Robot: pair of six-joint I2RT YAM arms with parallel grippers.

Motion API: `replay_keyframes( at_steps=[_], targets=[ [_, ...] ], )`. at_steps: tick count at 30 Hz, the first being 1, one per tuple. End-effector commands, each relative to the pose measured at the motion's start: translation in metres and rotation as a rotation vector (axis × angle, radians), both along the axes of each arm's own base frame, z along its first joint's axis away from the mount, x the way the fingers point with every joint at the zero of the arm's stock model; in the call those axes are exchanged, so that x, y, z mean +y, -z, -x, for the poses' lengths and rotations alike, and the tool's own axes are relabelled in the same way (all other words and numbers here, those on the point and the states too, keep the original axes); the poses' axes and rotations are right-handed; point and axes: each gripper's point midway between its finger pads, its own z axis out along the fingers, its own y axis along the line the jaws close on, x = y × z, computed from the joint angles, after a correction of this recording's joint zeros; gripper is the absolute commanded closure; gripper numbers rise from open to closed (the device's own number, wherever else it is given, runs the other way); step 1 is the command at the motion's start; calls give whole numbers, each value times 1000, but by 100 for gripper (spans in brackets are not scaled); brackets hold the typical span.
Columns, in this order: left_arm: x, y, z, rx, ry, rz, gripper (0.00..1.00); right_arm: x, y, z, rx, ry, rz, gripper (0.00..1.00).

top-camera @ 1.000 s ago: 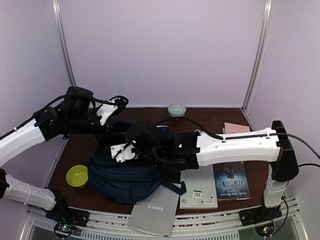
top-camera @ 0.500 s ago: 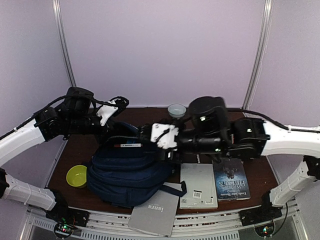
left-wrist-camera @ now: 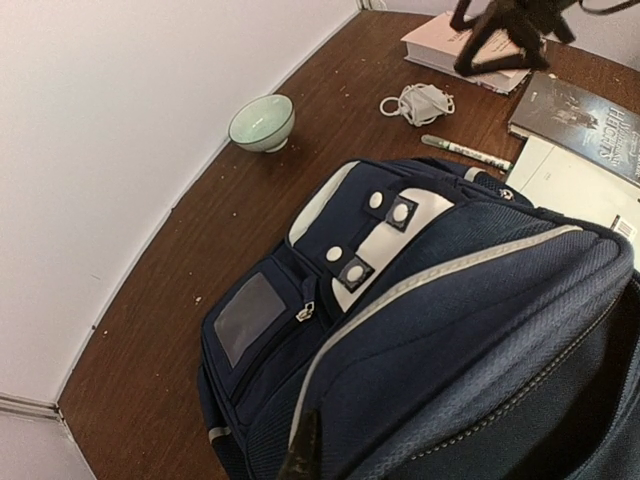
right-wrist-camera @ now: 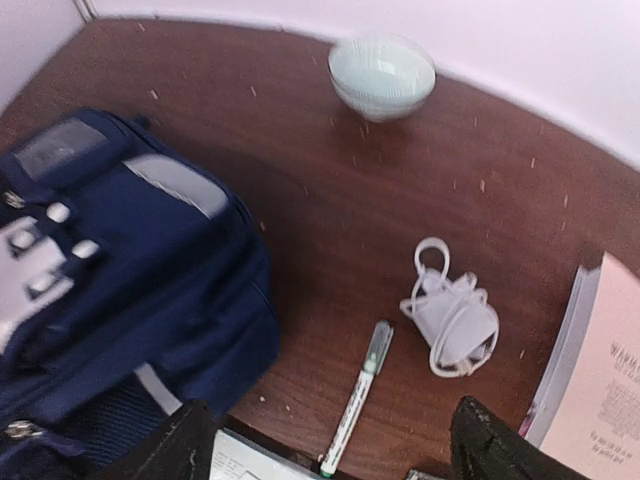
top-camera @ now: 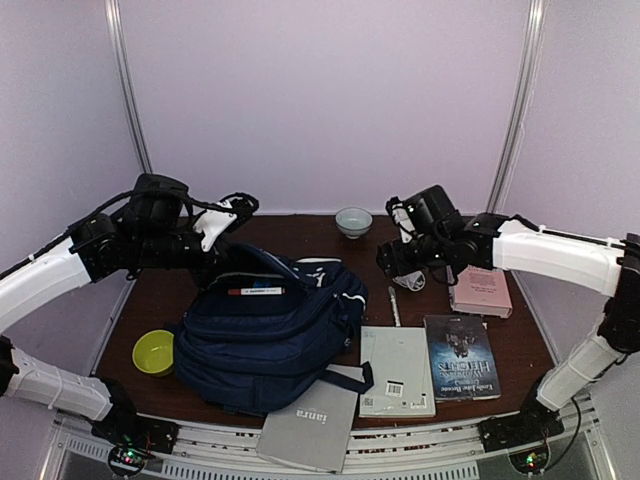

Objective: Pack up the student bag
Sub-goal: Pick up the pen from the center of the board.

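I need to move my right gripper down to the white body of the green marker (right-wrist-camera: 358, 410) before I close it.
The student bag (top-camera: 265, 335), navy with white-grey patches, lies at centre-left with its main opening held up. My left gripper (top-camera: 224, 266) is shut on the fabric edge of that opening. In the left wrist view the bag (left-wrist-camera: 420, 330) fills the lower right of the frame, and only one finger (left-wrist-camera: 300, 456) shows against the fabric. A red-and-white pen (top-camera: 255, 291) lies inside the opening. My right gripper (top-camera: 398, 264) is open and empty, hovering right of the bag. The right wrist view shows the gripper (right-wrist-camera: 335, 445) over a green marker (right-wrist-camera: 358, 410), with the bag (right-wrist-camera: 110, 270) to the left.
A white coiled charger (right-wrist-camera: 452, 318) and a pale green bowl (top-camera: 353, 221) lie behind the marker. A pink book (top-camera: 480, 290), a dark book (top-camera: 462, 358), a white book (top-camera: 397, 372) and a grey notebook (top-camera: 310, 425) lie right and in front. A yellow-green bowl (top-camera: 154, 351) sits left of the bag.
My right gripper has come out of the bag's opening and swung right and back, to above the marker and charger. The pen now shows inside the bag. The left arm has not moved.
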Motion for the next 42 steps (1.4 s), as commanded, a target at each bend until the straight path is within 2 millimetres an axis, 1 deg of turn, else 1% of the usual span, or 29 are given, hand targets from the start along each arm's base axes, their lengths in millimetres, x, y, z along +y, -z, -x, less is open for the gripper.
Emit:
replay_keyframes(
  at_steps=[1,4,5,7,9,12,18,24,27,31,33,34,36,37,39,40,42],
  targets=[
    [-11,-65,-15,-157,-19,162,100,-32,74,1,205,151,177,22],
    [-11,-64,-16,-156,-20,160,100,-40,112,-4,303,174,275,30],
    [-12,-63,-16,-155,-18,159,100,-40,124,-5,339,171,301,36],
    [-12,-62,-16,-152,-18,157,100,-37,147,-4,405,151,334,44],
    [-13,-61,-17,-150,-16,153,100,-33,162,-4,439,136,346,49],
    [-13,-58,-18,-146,-18,146,100,-30,175,-4,465,130,354,51],
    [-14,-56,-19,-142,-18,143,100,-30,194,0,502,122,364,58],
    [-14,-56,-19,-142,-17,140,100,-19,212,9,567,80,311,64],
    [-14,-56,-19,-143,-17,141,100,-14,220,12,606,67,269,71],
    [-14,-57,-18,-143,-16,142,100,-8,220,14,625,47,236,89],
    [-14,-58,-18,-143,-14,144,100,-7,218,14,627,42,238,96],
    [-14,-58,-18,-143,-14,145,100,-7,216,14,626,39,239,99],
    [-14,-58,-18,-143,-17,144,100,-4,211,12,620,25,234,100],
    [-14,-58,-18,-143,-17,144,100,-2,205,11,611,15,227,100],
    [-14,-58,-18,-143,-18,146,100,3,187,5,573,-2,206,100],
    [-13,-59,-18,-143,-19,147,100,5,176,2,551,-7,195,100],
    [-13,-59,-18,-144,-17,148,100,9,145,-4,485,-15,158,100]
  ],
)
